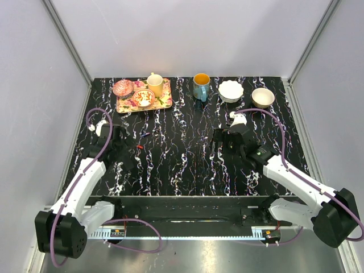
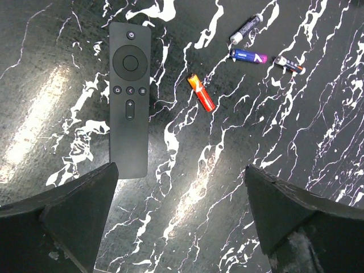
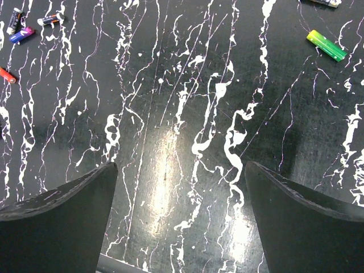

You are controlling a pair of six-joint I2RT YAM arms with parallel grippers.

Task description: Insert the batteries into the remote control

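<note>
I should move my left gripper down and to the left in the wrist view, over the remote control's round pad [image 2: 130,65], because the slim body fits between its open fingers.
A black remote control [image 2: 129,96] lies face up, buttons showing, ahead and left of my open left gripper [image 2: 179,227]. A red-orange battery [image 2: 201,92] lies just right of it. Three dark batteries lie farther right: a blue-purple one [image 2: 248,56], a silver-tipped one [image 2: 245,28] and a small one [image 2: 288,64]. In the top view the red battery [image 1: 139,147] is right of the left gripper [image 1: 116,147]. My right gripper [image 3: 179,227] is open and empty over bare table at mid-table [image 1: 220,142]. A green-yellow battery [image 3: 326,45] lies ahead and to its right.
A floral tray [image 1: 164,102] with a yellow cup [image 1: 155,85] and pink dishes stands at the back left. A blue mug [image 1: 201,86] and two white bowls [image 1: 231,91] [image 1: 263,97] line the back edge. Grey walls enclose the table.
</note>
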